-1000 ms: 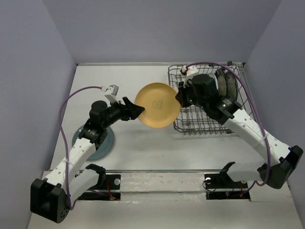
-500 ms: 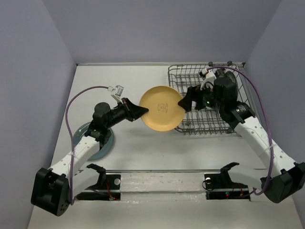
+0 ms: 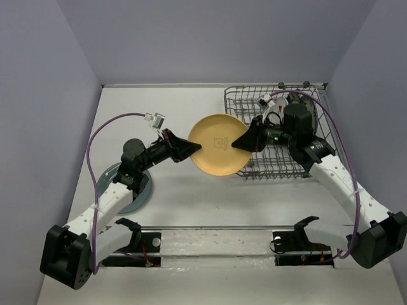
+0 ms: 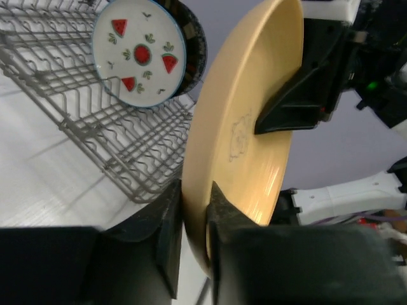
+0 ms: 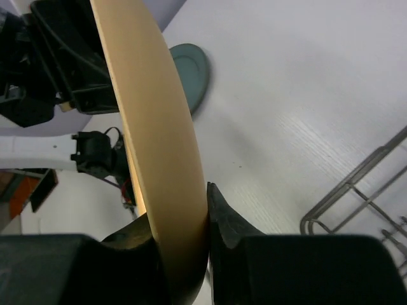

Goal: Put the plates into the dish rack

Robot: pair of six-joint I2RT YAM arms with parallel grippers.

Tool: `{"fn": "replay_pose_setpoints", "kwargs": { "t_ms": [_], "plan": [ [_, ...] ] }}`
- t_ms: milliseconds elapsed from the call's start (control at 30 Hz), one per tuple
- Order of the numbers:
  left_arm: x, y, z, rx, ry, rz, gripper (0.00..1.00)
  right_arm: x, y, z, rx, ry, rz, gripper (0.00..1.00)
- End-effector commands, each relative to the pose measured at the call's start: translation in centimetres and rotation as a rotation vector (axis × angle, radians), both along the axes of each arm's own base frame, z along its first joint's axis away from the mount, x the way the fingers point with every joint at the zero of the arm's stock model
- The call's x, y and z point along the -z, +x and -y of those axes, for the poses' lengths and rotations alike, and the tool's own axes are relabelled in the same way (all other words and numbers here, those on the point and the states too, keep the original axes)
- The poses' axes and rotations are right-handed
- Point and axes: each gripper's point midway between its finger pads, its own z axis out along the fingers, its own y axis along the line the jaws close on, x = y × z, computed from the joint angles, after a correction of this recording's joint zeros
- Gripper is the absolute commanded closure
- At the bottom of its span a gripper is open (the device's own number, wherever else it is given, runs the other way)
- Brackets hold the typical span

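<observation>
I need to turn my right gripper and move it down to the free slots (image 3: 258, 112) beside the fruit-marked plate, because they are below it and to its right in the top view.
The yellow plate (image 3: 219, 145) is held roughly flat in the air just left of the dish rack (image 3: 280, 162). My left gripper (image 3: 193, 148) is starting to open at its left rim and my right gripper (image 3: 241, 142) is shut on its right rim. In the left wrist view the plate (image 4: 248, 127) sits between my fingers, with the fruit-marked white plate (image 4: 140, 54) and the dark-rimmed plate (image 4: 194, 41) standing in the rack (image 4: 95, 127). In the right wrist view the plate (image 5: 152, 127) fills the jaws. The teal plate (image 3: 130, 190) lies flat at the left. The blue floral plate is out of view.
The rack fills the back right of the table, and its near corner (image 5: 356, 190) shows in the right wrist view. The teal plate (image 5: 187, 73) lies partly under my left arm. Purple walls close in the left, back and right.
My right gripper has let go of the yellow plate's right rim and closed on it again. The left arm has stretched right, carrying the plate a little toward the rack.
</observation>
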Motion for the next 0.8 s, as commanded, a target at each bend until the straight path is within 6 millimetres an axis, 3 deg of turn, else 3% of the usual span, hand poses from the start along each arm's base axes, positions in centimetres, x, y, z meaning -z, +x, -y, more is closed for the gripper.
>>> {"fn": "replay_pose_setpoints", "kwargs": {
  "t_ms": [0,67,100,133,167,200,233,300,400,467,567,633,767],
  "plan": [
    [-3.2,-0.4,-0.4,-0.019,0.005,0.071,0.34,-3.4,0.6,0.1,0.041,0.074,0.081,0.93],
    [-3.6,0.3,-1.1,-0.081,0.068,0.078,0.13,-3.2,1.7,0.9,0.125,0.036,0.086,0.93],
    [-5.6,1.4,-2.1,-0.169,0.085,0.113,0.08,-3.3,2.7,1.5,0.184,0.015,0.096,0.93],
    [-6.2,1.4,-3.0,-0.211,0.156,0.138,0.01,-3.5,4.3,2.8,0.291,-0.035,0.122,0.93],
    [-5.6,1.6,-3.7,-0.250,0.193,0.136,0.01,-4.0,5.4,3.6,0.358,-0.053,0.153,0.93],
    [-7.2,1.7,-4.9,-0.321,0.203,0.173,0.01,-3.3,6.3,4.7,0.427,-0.105,0.140,0.93],
    [-6.7,1.6,-5.5,-0.342,0.242,0.160,0.01,-4.0,7.9,6.8,0.559,-0.160,0.185,0.93],
    [-6.7,1.3,-6.8,-0.394,0.294,0.200,0.01,-3.4,9.9,9.9,0.727,-0.275,0.209,0.93],
    [-5.3,1.2,-7.9,-0.428,0.362,0.224,0.01,-3.8,11.8,13.1,0.888,-0.409,0.242,0.93],
    [-3.1,1.4,-8.1,-0.434,0.399,0.203,0.01,-3.5,12.5,14.3,0.942,-0.487,0.250,0.93],
    [-1.6,1.5,-8.6,-0.446,0.441,0.178,0.01,-2.4,13.9,16.6,1.038,-0.638,0.258,0.93],
    [-1.8,1.4,-8.7,-0.451,0.440,0.187,0.01,-2.0,14.5,17.9,1.090,-0.730,0.266,0.93],
    [-2.1,1.1,-8.8,-0.455,0.443,0.198,0.01,0.1,15.8,18.7,1.118,-0.858,0.248,0.93]
  ]
}}
